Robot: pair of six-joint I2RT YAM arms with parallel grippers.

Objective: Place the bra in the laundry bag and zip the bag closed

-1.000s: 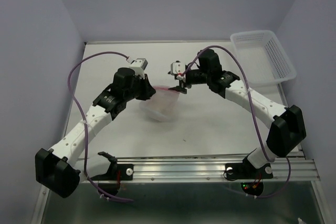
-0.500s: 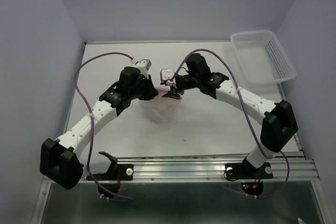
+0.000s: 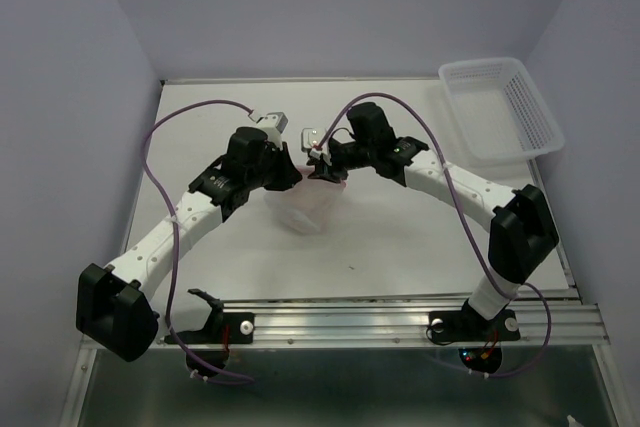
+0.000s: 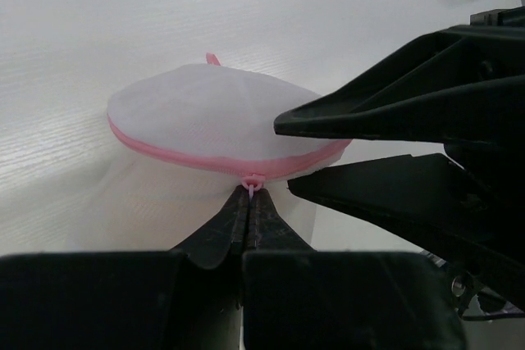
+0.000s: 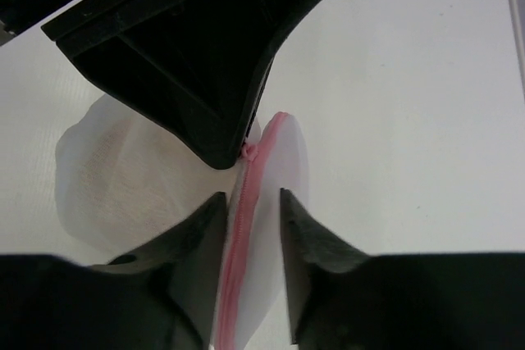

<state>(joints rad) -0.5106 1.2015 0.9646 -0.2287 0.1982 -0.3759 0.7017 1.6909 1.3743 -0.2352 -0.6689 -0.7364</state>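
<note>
The pink zipper band runs on past the pull (image 4: 253,182), so the robot's left gripper next has to move along the band, away from the right gripper, and then down.
The laundry bag (image 3: 305,209) is a white mesh pouch with a pink zipper band, lying mid-table. In the left wrist view the bag (image 4: 205,116) looks closed along the visible band. My left gripper (image 4: 250,194) is shut on the pink zipper pull (image 4: 253,182). My right gripper (image 5: 250,200) is open, its fingers either side of the bag's zipper rim (image 5: 246,227), close to the pull (image 5: 248,152). From above the two grippers, left (image 3: 297,173) and right (image 3: 322,169), meet at the bag's far edge. The bra is not plainly visible; a faint beige tint shows through the mesh (image 5: 123,170).
A rigid white slotted basket (image 3: 500,112) stands at the back right corner. The right gripper's black fingers (image 4: 385,112) fill the right of the left wrist view. A metal rail (image 3: 400,319) runs along the near edge.
The right gripper has moved left to the bag's rim and now straddles it beside the left gripper. The left arm shifted slightly right, still holding the pull.
</note>
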